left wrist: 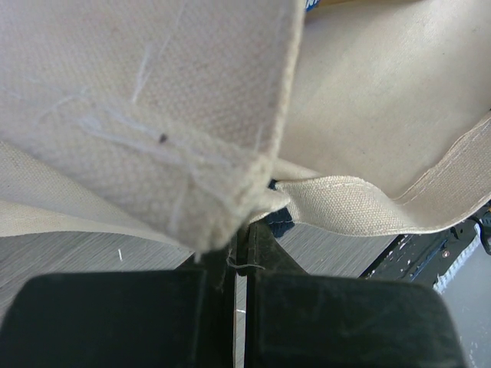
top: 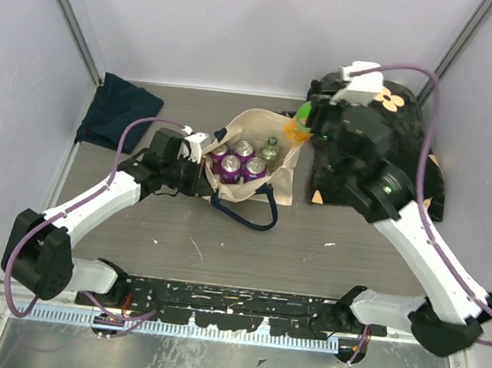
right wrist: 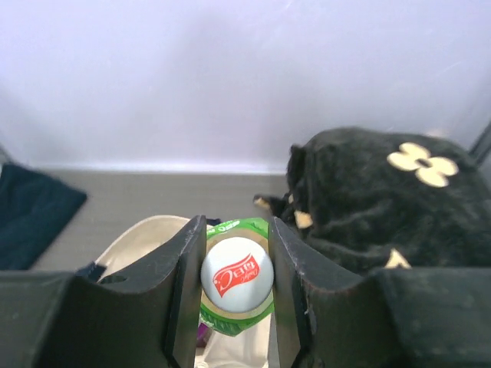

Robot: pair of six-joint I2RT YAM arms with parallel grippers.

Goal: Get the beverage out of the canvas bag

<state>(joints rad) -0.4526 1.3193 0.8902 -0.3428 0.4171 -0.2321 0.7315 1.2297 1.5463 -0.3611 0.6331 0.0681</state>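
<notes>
I should next move my right gripper back and down and release the bottle on the clear tabletop by the black plush cloth.
The cream canvas bag point(top: 278, 177) lies open at mid-table with navy handles; several purple cans point(top: 231, 166) and a green bottle point(top: 270, 149) stand inside. My left gripper point(top: 200, 177) is shut on the bag's left rim point(left wrist: 230, 192) and holds it. My right gripper point(top: 309, 120) is shut on a green-labelled bottle point(right wrist: 236, 274) with a white cap, held above the bag's far right corner; the bottle also shows in the top view point(top: 301, 124).
A folded black plush cloth with tan flower motifs point(top: 402, 140) sits at the right back, just behind my right gripper. A dark navy cloth point(top: 119, 110) lies at the back left. White walls enclose the table.
</notes>
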